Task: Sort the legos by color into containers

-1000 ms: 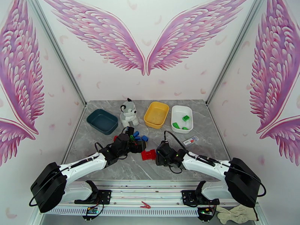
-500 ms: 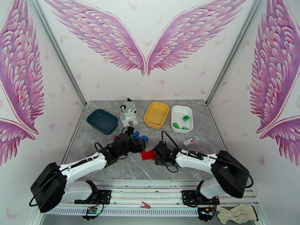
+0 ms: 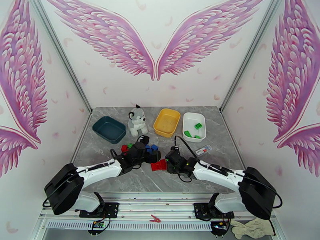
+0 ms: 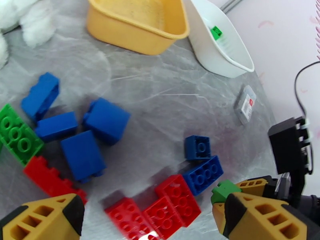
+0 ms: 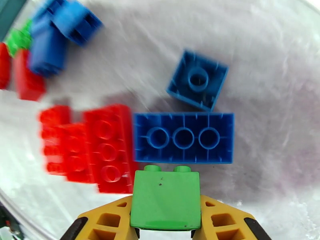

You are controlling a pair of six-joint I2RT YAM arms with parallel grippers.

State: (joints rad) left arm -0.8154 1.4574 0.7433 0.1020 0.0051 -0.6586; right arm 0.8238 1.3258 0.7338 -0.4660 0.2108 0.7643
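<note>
The white tray (image 3: pixel 191 116) already holds the green legos. The right gripper lifts the green lego next, carries it outward over that tray and releases it there.
In the right wrist view, my right gripper (image 5: pixel 165 223) is shut on a green lego (image 5: pixel 165 197), just above the table. Beyond it lie two upturned blue legos (image 5: pixel 184 137) and red legos (image 5: pixel 100 149). My left gripper (image 4: pixel 152 211) is open and hovers over the red legos (image 4: pixel 160 211). Around them lie blue legos (image 4: pixel 106 119) and a green lego (image 4: pixel 16 135). From above, the left gripper (image 3: pixel 151 156) and right gripper (image 3: pixel 170 160) flank the pile. The teal tray (image 3: pixel 102 125) and yellow tray (image 3: pixel 162 116) look empty. The white tray (image 3: pixel 191 116) holds green legos (image 3: pixel 198 126).
A grey-and-white plush dog (image 3: pixel 137 120) sits between the teal and yellow trays. A small grey-white tag (image 3: pixel 203 150) lies right of the pile, near the right arm. Open tabletop lies in front of the pile and on the far right.
My left arm has reached further right and forward, uncovering red and green legos at the pile's left. My right gripper has lifted the green lego slightly.
</note>
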